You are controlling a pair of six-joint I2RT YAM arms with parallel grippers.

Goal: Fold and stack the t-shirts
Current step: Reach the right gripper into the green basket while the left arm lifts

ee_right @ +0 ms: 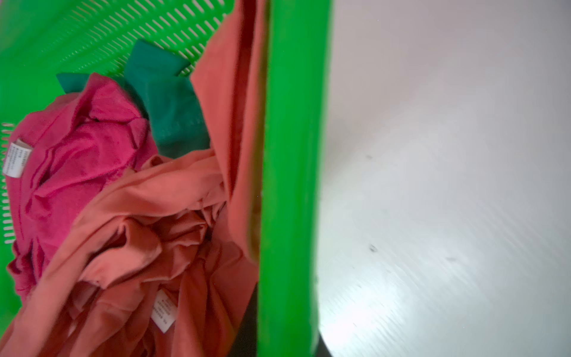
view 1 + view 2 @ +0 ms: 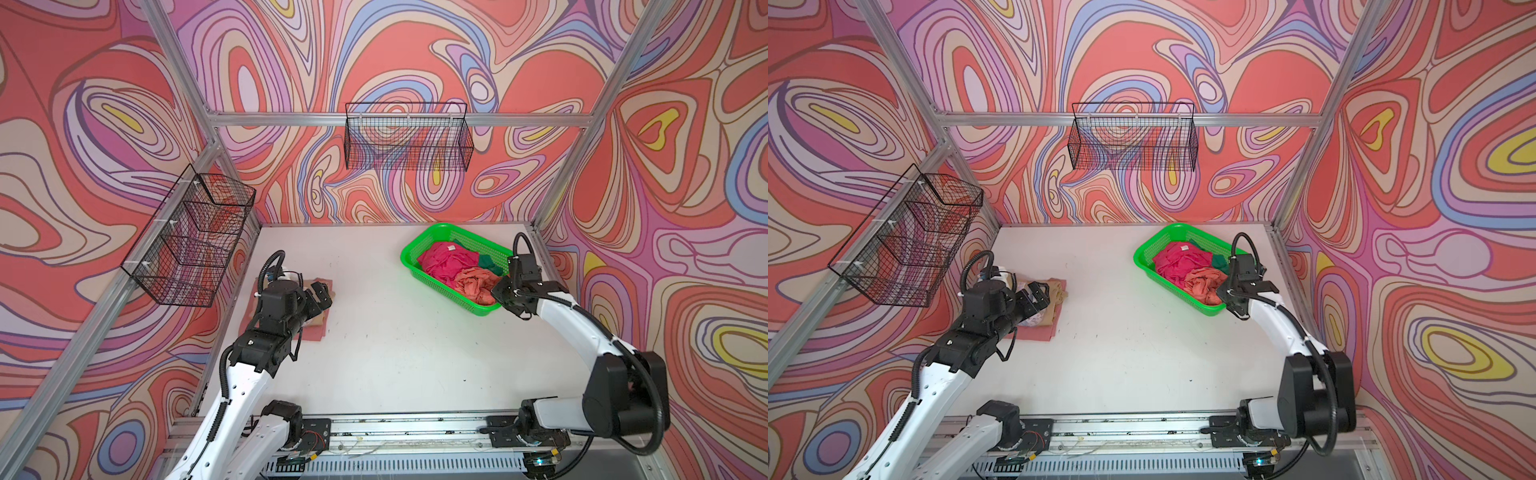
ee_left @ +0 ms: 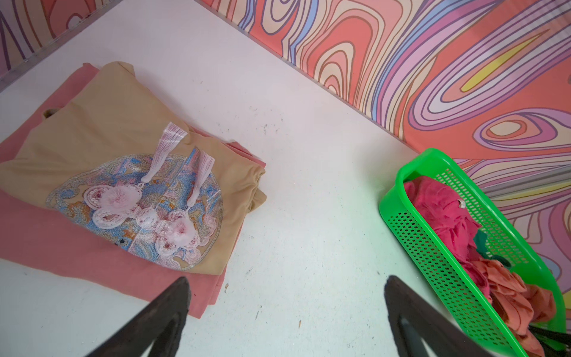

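Observation:
My right gripper pushes the green basket (image 2: 415,245) by its rim toward the table's far corner next and releases it, since that corner lies outward of the gripper.
A green basket (image 2: 415,245) at the table's back right holds crumpled t-shirts: coral-orange (image 2: 476,280), magenta-pink (image 2: 440,259) with a white label, and dark green (image 2: 488,262). My right gripper (image 2: 496,291) sits at the basket's near corner. In the right wrist view its jaws stand close together, half hidden by the basket rim (image 1: 290,154), and a loose fold of the coral-orange t-shirt (image 1: 241,108) lies against the basket's inner wall. On the left, a folded tan t-shirt (image 3: 108,139) with a pale print lies on a folded salmon-pink one (image 3: 46,241). My left gripper (image 3: 287,278) hovers open and empty beside that stack.
Black wire baskets hang on the back wall (image 2: 407,137) and the left wall (image 2: 191,241). The white table (image 2: 395,353) stretches between the stack and the green basket. A metal rail (image 2: 395,428) carrying both arm bases runs along the front edge.

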